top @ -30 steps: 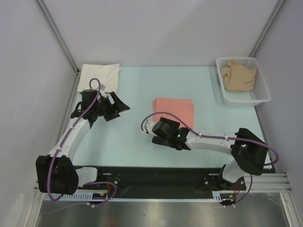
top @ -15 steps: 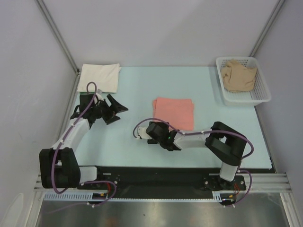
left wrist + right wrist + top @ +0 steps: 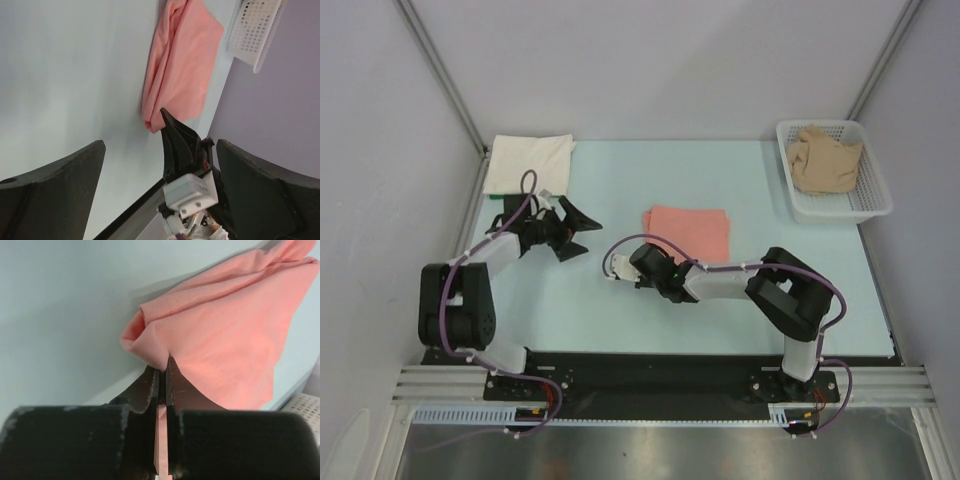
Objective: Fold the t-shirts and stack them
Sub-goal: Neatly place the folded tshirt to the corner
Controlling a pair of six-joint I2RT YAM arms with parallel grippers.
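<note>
My left gripper goes sideways and down onto the pink t-shirt's far corner (image 3: pixel 651 214) (image 3: pixel 176 5) next, since that corner lies to its right in the top view.
The salmon-pink t-shirt (image 3: pixel 690 234) lies folded at the table's middle. My right gripper (image 3: pixel 650 256) is at its near-left corner. In the right wrist view that gripper (image 3: pixel 162 371) is shut on a pinch of the pink cloth (image 3: pixel 225 335), which bunches up at the fingertips. My left gripper (image 3: pixel 578 232) hovers left of it, open and holding nothing. In the left wrist view the left gripper (image 3: pixel 157 145) points at the pink t-shirt (image 3: pixel 180 65) and at the right gripper (image 3: pixel 176 142). A cream-white t-shirt (image 3: pixel 530 163) lies folded at the back left. A tan-beige t-shirt (image 3: pixel 825 160) is crumpled in the basket.
A white mesh basket (image 3: pixel 880 205) stands at the back right corner, also seen as the basket (image 3: pixel 255 30) in the left wrist view. Grey walls close in the table on three sides. The black rail with both arm bases runs along the near edge.
My right gripper moved left to the pink t-shirt's near-left corner and closed on it. My left arm drew its elbow in, swung its gripper right and opened a little wider.
</note>
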